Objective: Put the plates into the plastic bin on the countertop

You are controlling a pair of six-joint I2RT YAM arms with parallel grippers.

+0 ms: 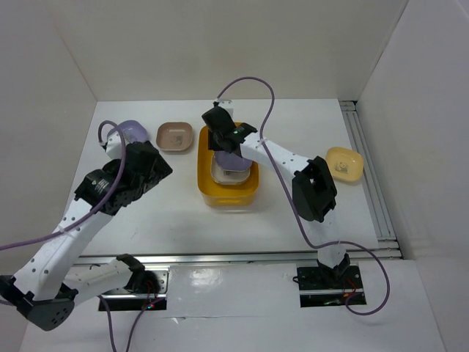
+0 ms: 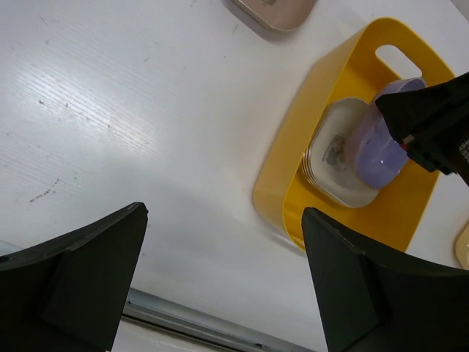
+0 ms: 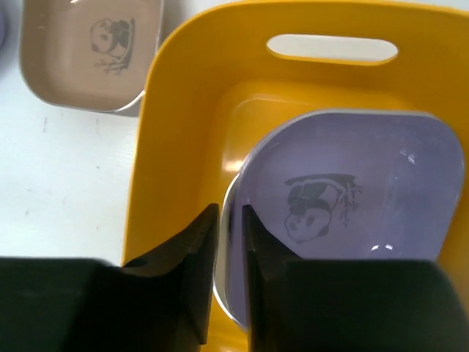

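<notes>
I next need to lower my left gripper outward to the second lavender plate, onto that plate's rim where it faces my base.
The orange-yellow plastic bin [image 1: 248,192] stands mid-countertop; it also shows in the left wrist view [image 2: 293,191] and the right wrist view [image 3: 183,110]. My right gripper [image 1: 223,139] [image 3: 229,235] is shut on the rim of a lavender plate [image 3: 352,191] [image 2: 377,150], held tilted inside the bin over a cream plate [image 1: 231,176] [image 2: 333,150]. My left gripper [image 1: 160,169] [image 2: 223,282] is open and empty, left of the bin. A brown-pink plate [image 1: 174,136] [image 3: 88,51], a second lavender plate [image 1: 132,132] and a yellow plate [image 1: 344,163] lie on the countertop [image 1: 176,213]. No green plate shows.
White walls enclose the countertop on the left, back and right. A metal rail [image 1: 370,183] runs along the right edge and another along the near edge [image 1: 242,255]. The right arm's purple cable loops over the bin's far end.
</notes>
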